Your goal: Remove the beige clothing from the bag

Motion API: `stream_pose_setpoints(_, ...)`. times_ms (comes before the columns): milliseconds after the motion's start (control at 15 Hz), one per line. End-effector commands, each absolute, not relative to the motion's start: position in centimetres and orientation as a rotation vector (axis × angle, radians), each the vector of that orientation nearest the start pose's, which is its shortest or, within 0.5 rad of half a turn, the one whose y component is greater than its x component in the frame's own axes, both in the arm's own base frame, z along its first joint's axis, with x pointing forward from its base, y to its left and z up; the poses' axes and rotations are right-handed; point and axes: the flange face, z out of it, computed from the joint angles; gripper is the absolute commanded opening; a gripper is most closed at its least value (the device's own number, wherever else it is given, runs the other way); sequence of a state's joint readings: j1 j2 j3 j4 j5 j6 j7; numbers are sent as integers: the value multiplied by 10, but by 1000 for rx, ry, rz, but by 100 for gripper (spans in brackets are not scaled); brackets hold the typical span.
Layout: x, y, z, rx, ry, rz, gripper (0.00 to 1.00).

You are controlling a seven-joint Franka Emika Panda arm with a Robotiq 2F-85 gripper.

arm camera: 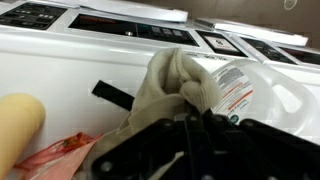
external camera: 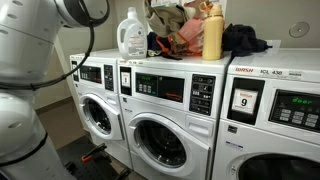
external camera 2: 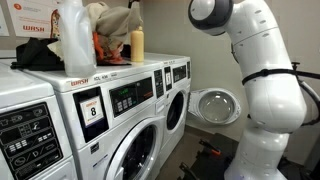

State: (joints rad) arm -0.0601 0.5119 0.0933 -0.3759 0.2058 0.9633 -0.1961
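I will next lower the fold with my gripper toward the front edge of the washer top point(external camera: 164, 59), next to the detergent jug. I will let go of it where bare surface shows outside the bag.
The beige clothing point(arm camera: 168, 82) is bunched up right in front of my gripper point(arm camera: 190, 118) in the wrist view. The black jaws are shut on a fold of it. The clothing rises out of the bag point(external camera: 175, 35), which stands on top of the washing machines with orange-red fabric point(arm camera: 58, 156) and a black strap point(arm camera: 114, 95) showing. In both exterior views the beige clothing point(external camera 2: 105, 15) is lifted at the top of the pile point(external camera: 168, 14). The gripper itself is cut off by the top edge there.
A clear detergent jug point(external camera: 131, 33) stands beside the bag and is close to the gripper in the wrist view point(arm camera: 250, 92). A yellow bottle point(external camera: 212, 35) stands on the bag's other side. Dark clothing point(external camera: 246, 41) lies further along the washer top point(arm camera: 90, 55).
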Motion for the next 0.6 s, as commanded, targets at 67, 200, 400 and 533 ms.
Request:
stream_pose_setpoints(67,608,38,709,-2926,-503,68,1)
stream_pose_setpoints(200,628,44,683,-2997,-479,99,1)
stream_pose_setpoints(400,648,50,658,-3110,-443,101,1)
stream_pose_setpoints(533,660,55,651,-3165,-406,48,1)
